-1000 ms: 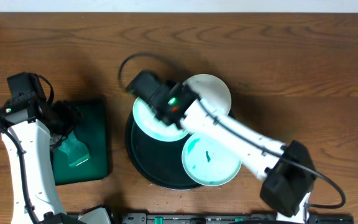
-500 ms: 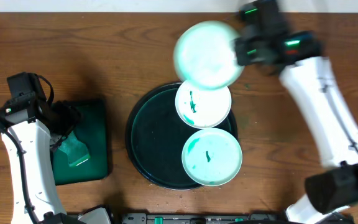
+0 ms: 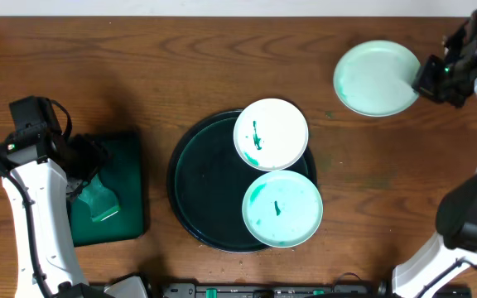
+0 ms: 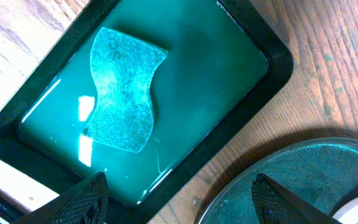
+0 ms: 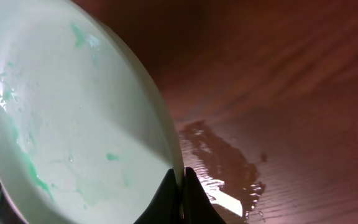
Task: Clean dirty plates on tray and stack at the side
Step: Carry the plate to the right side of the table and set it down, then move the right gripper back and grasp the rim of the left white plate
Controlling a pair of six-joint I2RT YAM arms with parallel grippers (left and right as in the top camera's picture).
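Observation:
My right gripper moves the held plate down and back onto the wood (image 3: 381, 132) beside the round tray next, since that side is clear for stacking.
The round dark tray (image 3: 199, 186) holds two white plates: one with a small teal streak (image 3: 272, 134) at its top right, one smeared teal (image 3: 281, 209) at its bottom right. A third pale plate (image 3: 376, 79) hangs over the table at the far right, pinched at its rim by my right gripper (image 3: 425, 79), which is shut on it. The right wrist view shows that plate (image 5: 67, 124) with faint green marks, its rim in the gripper (image 5: 180, 180). My left gripper (image 4: 179, 196) stands open above the near corner of the rectangular tray, holding nothing.
A small rectangular green tray (image 4: 272, 56) of teal liquid holds a sponge (image 4: 124, 93) at the left of the table. A wet patch (image 5: 225, 171) glistens on the wood under the held plate. The round tray's rim (image 4: 229, 193) lies beside the left fingers.
My right arm has swung the pale plate off the round tray, up and far to the right. That uncovered the streaked plate beneath. The left arm has not moved.

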